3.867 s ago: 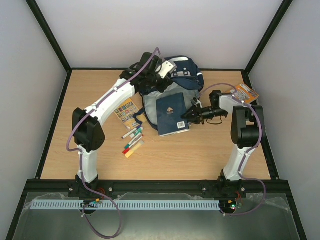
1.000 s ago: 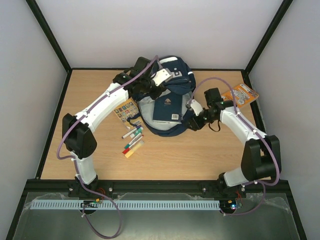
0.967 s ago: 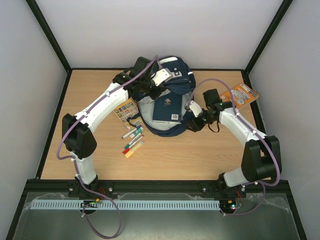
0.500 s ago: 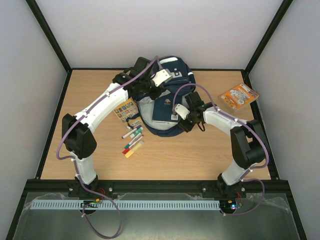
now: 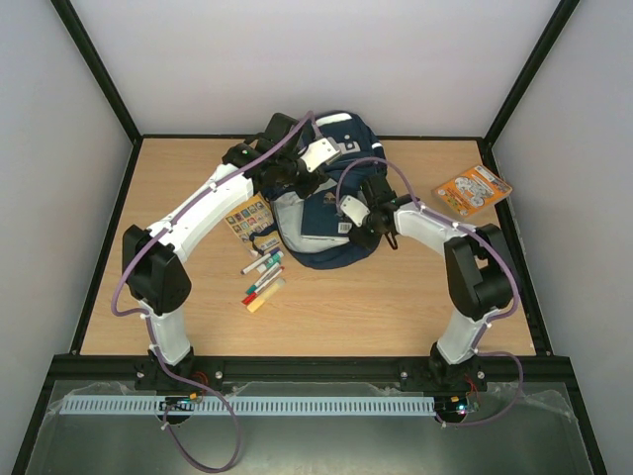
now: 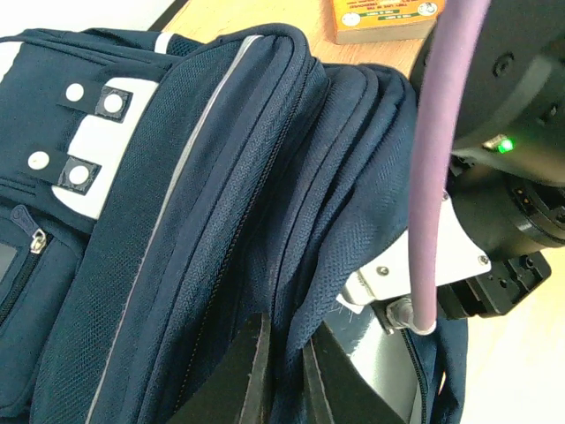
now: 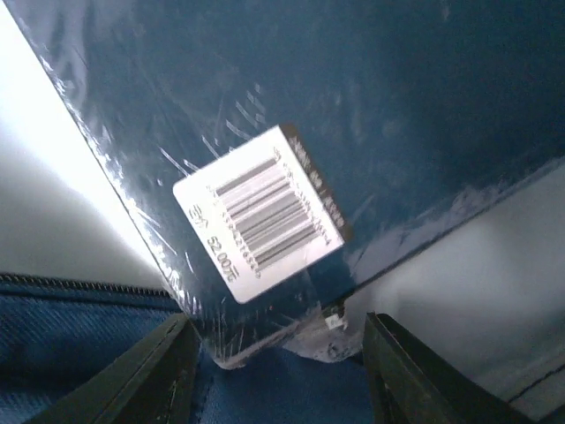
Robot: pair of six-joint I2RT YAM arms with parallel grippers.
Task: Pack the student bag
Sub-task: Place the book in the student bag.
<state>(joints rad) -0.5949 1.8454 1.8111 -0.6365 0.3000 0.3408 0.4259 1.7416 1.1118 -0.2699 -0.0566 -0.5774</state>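
Observation:
The bag's near rim is below and back from the fold of the bag, so next my left gripper will bring the fold down and back toward that rim, covering the notebook, and release.
The student bag lies at the back centre of the table, navy with grey patches, its main opening held up. My left gripper is shut on a fold of the bag's navy fabric at the opening's rim. A dark blue notebook in clear wrap, with a white barcode label, lies mostly inside the bag. My right gripper is open at the bag's mouth. Its fingers stand either side of the notebook's lower corner without gripping it.
Several markers and a picture card lie on the table left of the bag. An orange book sits at the back right, also seen beyond the bag as the orange book. The right arm's wrist crowds the bag's opening.
My right gripper has moved left into the bag's mouth, and the notebook has slid deeper inside. The left gripper has kept its hold on the bag without moving.

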